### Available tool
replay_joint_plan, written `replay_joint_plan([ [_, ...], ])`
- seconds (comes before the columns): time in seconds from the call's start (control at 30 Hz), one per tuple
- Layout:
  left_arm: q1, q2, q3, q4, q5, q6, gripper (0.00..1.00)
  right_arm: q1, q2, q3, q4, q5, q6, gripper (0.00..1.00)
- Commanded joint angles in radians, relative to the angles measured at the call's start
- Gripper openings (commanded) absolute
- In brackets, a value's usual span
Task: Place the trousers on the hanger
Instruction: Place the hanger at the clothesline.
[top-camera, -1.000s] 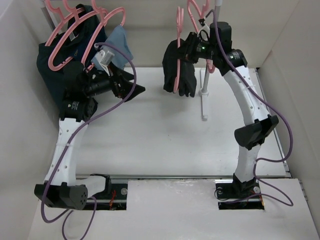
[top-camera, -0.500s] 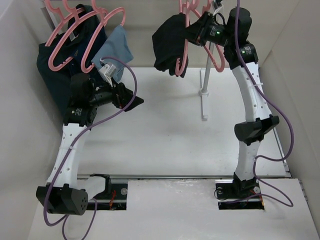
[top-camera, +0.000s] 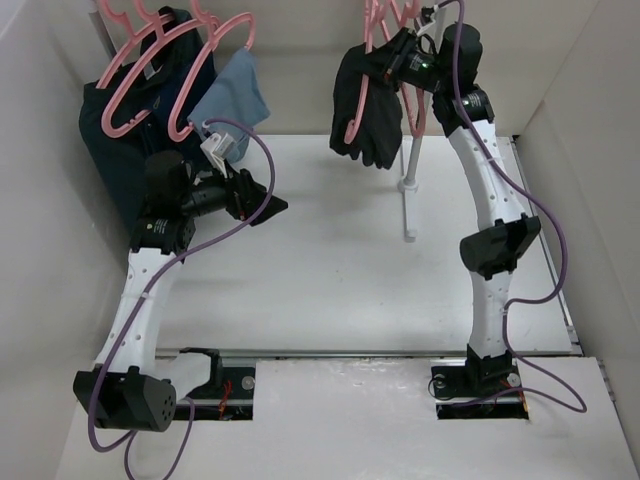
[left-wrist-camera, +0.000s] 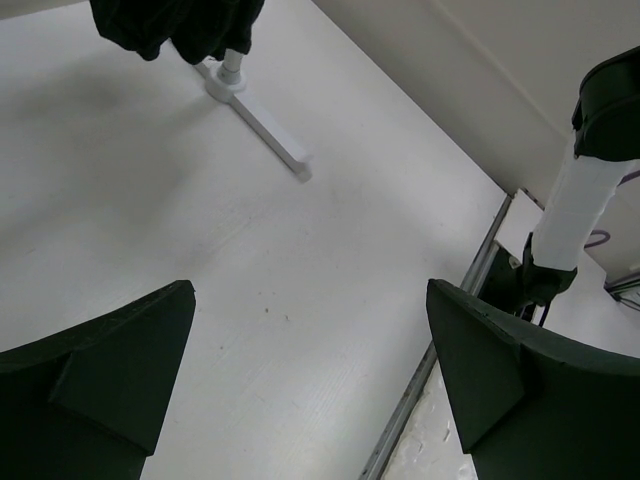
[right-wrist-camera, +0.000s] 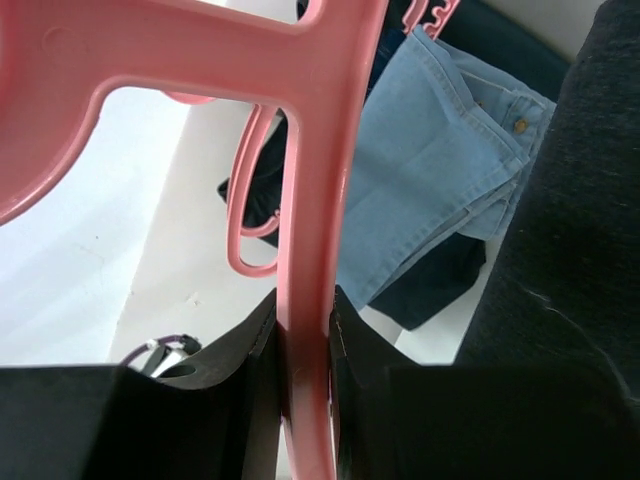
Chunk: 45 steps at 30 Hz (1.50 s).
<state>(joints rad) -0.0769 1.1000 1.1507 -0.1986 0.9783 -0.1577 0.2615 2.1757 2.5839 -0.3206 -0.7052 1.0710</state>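
Observation:
The right gripper moves toward the white rack pole next and releases the hanger there, since the pole stands to its right in the top view.
The black trousers hang folded over a pink hanger held high at the back right, next to the white rack pole. My right gripper is shut on the hanger; in the right wrist view the pink bar runs between the jaws and the trousers fill the right edge. My left gripper is open and empty above the table's left middle; its fingers show wide apart in the left wrist view, with the trousers' lower end at the top.
At the back left, pink hangers carry a dark navy garment and a light-blue cloth. The rack's white foot lies on the table. Walls close the left, back and right sides.
My right gripper has swung the hanger with the trousers: up and left half a second ago, now back right toward the pole. My left gripper has come down and stays open.

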Motion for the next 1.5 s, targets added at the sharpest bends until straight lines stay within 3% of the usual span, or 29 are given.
replay_joint_plan([
  [0.0,0.003,-0.035,-0.009,0.057,0.007,-0.009,1.00,-0.034,-0.076,0.004,0.213,0.053,0.029,0.00],
  [0.17,0.003,-0.045,-0.019,0.057,0.007,-0.009,1.00,-0.034,-0.111,-0.077,0.213,0.084,0.029,0.00],
  [0.73,0.003,-0.054,-0.028,0.067,-0.003,-0.019,1.00,-0.044,-0.111,-0.011,0.256,0.248,0.190,0.00],
  [0.97,0.003,-0.072,-0.028,0.057,-0.003,-0.019,1.00,-0.053,-0.252,-0.280,0.256,0.282,0.199,0.02],
  [1.03,0.003,-0.072,-0.037,0.048,-0.012,-0.019,1.00,-0.053,-0.298,-0.361,0.256,0.282,0.199,0.17],
  [1.13,0.003,-0.072,-0.037,0.048,-0.012,-0.019,1.00,-0.062,-0.330,-0.418,0.256,0.273,0.199,0.31],
  [1.2,0.003,-0.072,-0.046,0.060,-0.012,-0.019,1.00,-0.062,-0.330,-0.427,0.256,0.262,0.185,0.47],
  [1.33,0.003,-0.072,-0.046,0.080,-0.001,-0.037,1.00,-0.062,-0.352,-0.449,0.256,0.233,0.167,0.52],
  [1.37,0.003,-0.072,-0.055,0.080,-0.001,-0.037,1.00,-0.062,-0.352,-0.449,0.256,0.233,0.155,0.59],
  [1.4,0.003,-0.072,-0.055,0.080,-0.001,-0.037,1.00,-0.062,-0.366,-0.458,0.256,0.221,0.146,0.80],
  [1.47,0.003,-0.081,-0.055,0.080,-0.001,-0.037,1.00,-0.062,-0.378,-0.479,0.256,0.211,0.132,0.99],
])
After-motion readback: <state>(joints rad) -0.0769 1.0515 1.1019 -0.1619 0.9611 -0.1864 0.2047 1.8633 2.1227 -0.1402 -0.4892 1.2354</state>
